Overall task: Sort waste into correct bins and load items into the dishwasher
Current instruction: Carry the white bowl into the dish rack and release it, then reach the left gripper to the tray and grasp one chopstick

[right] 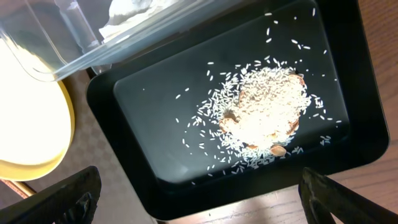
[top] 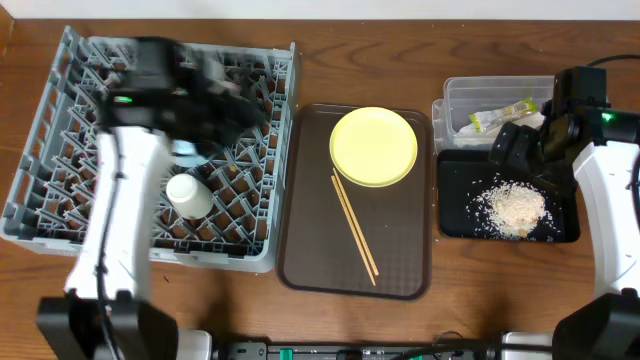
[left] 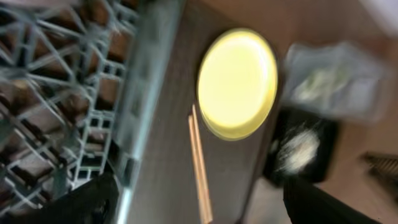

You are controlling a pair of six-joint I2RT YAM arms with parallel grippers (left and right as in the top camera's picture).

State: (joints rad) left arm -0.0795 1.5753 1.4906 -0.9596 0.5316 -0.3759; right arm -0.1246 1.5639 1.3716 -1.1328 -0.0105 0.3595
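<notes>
The open left gripper swings to the right in the overhead view and down onto the chopsticks' far half [top: 346,205] next, because they still lie outside the rack [top: 60,150].
The grey dish rack [top: 60,150] stands at the left, with a small white cup [top: 188,195] in it. My left gripper [top: 238,105] hovers blurred over the rack's right side, open and empty [left: 199,208]. The yellow plate [top: 373,146] and the wooden chopsticks [top: 355,228] lie on the brown tray; both also show in the left wrist view, the plate [left: 237,82] and the chopsticks [left: 200,168]. The clear tub [top: 462,98] holds the green-and-yellow wrapper [top: 503,115] and a white napkin [right: 127,12]. Rice scraps [top: 515,208] lie in the black tray [right: 124,143]. My right gripper [right: 199,202] is open above the black tray. The bowls are hidden.
The brown serving tray [top: 300,250] sits between the rack and the bins. The left arm [top: 125,200] crosses over the rack and hides part of it. The right arm [top: 610,190] stands at the table's right edge, beside the black tray.
</notes>
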